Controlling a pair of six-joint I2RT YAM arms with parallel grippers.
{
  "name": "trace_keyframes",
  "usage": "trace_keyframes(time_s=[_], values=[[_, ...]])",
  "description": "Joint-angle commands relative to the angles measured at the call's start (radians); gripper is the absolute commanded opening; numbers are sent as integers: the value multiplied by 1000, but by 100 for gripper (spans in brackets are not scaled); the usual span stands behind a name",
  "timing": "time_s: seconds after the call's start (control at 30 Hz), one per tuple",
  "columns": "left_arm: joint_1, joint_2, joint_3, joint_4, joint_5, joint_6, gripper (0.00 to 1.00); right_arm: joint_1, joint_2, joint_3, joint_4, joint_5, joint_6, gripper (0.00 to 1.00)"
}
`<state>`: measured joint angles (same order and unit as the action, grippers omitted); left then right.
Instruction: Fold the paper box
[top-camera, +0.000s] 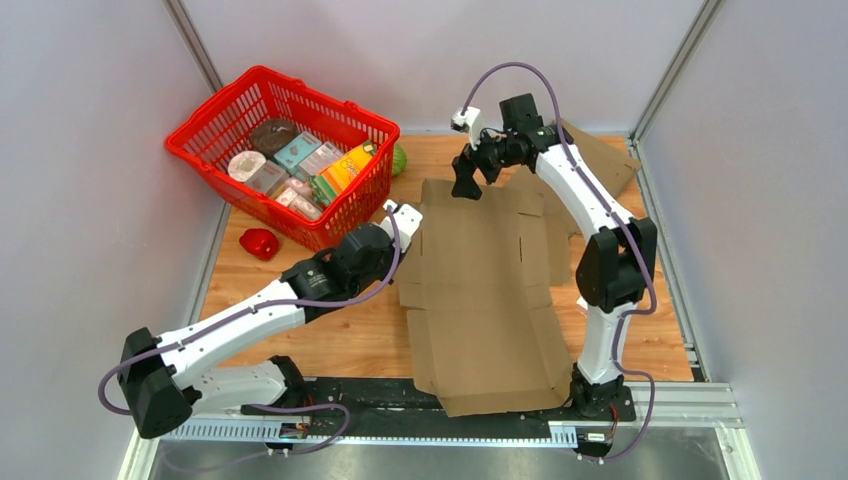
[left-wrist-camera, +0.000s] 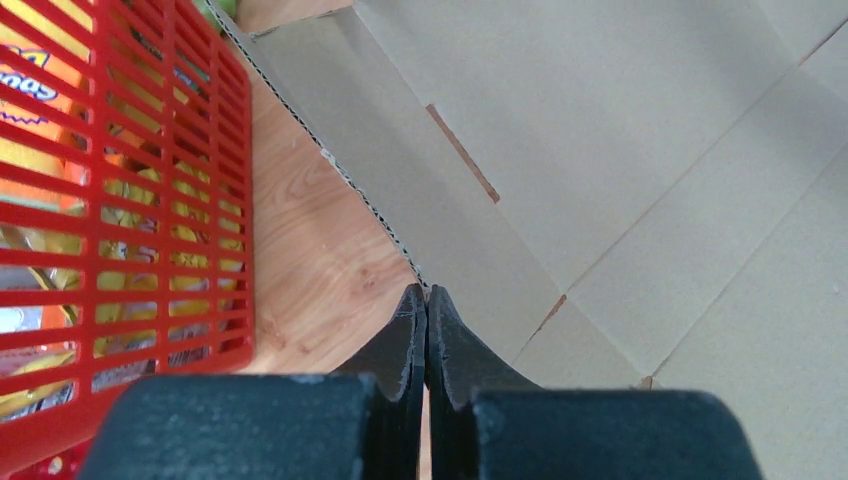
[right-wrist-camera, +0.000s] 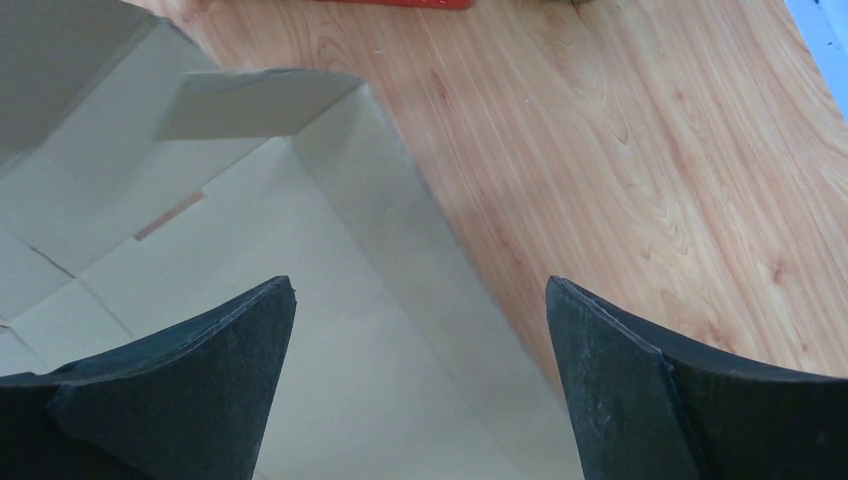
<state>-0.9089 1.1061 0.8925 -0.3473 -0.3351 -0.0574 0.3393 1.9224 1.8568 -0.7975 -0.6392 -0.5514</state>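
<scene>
My right gripper has the blank's far edge between its fingers. It lowers slightly next, then closes onto that thin edge (top-camera: 481, 187) (right-wrist-camera: 500, 315).
The paper box (top-camera: 490, 290) is a flat brown cardboard blank spread over the middle of the wooden table. My left gripper (top-camera: 403, 213) is at the blank's far left edge. In the left wrist view its jaws (left-wrist-camera: 427, 292) are pressed together right where the corrugated edge of a raised side flap (left-wrist-camera: 420, 190) runs in between the tips. My right gripper (top-camera: 466, 188) hovers over the blank's far edge with its jaws wide apart. In the right wrist view (right-wrist-camera: 420, 290) only cardboard (right-wrist-camera: 250, 250) and table show between the fingers, and a small flap (right-wrist-camera: 250, 100) stands up beyond.
A red plastic basket (top-camera: 215, 150) full of groceries stands at the back left, close beside my left gripper and its rim (left-wrist-camera: 120, 200). A small red object (top-camera: 260, 243) lies in front of it, and a green one (top-camera: 400, 160) just to its right. Another cardboard sheet (top-camera: 600, 155) lies at the back right.
</scene>
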Motion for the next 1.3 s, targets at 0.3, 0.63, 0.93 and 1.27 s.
trace_keyframes(time_s=[0.3,0.63,0.93,1.27], values=[[5,-25,-47,123,64,87,0,-48,254,315,-262,-244,-197,93],[11,-86,-81,162,39,83,0,-57,291,321,-281,-318,-183,61],[11,-146,-148,192,-97,-97,4,-54,138,154,-53,-188,7,0],[10,-86,-30,-269,-321,-468,33,13,-37,63,-83,82,96,0]])
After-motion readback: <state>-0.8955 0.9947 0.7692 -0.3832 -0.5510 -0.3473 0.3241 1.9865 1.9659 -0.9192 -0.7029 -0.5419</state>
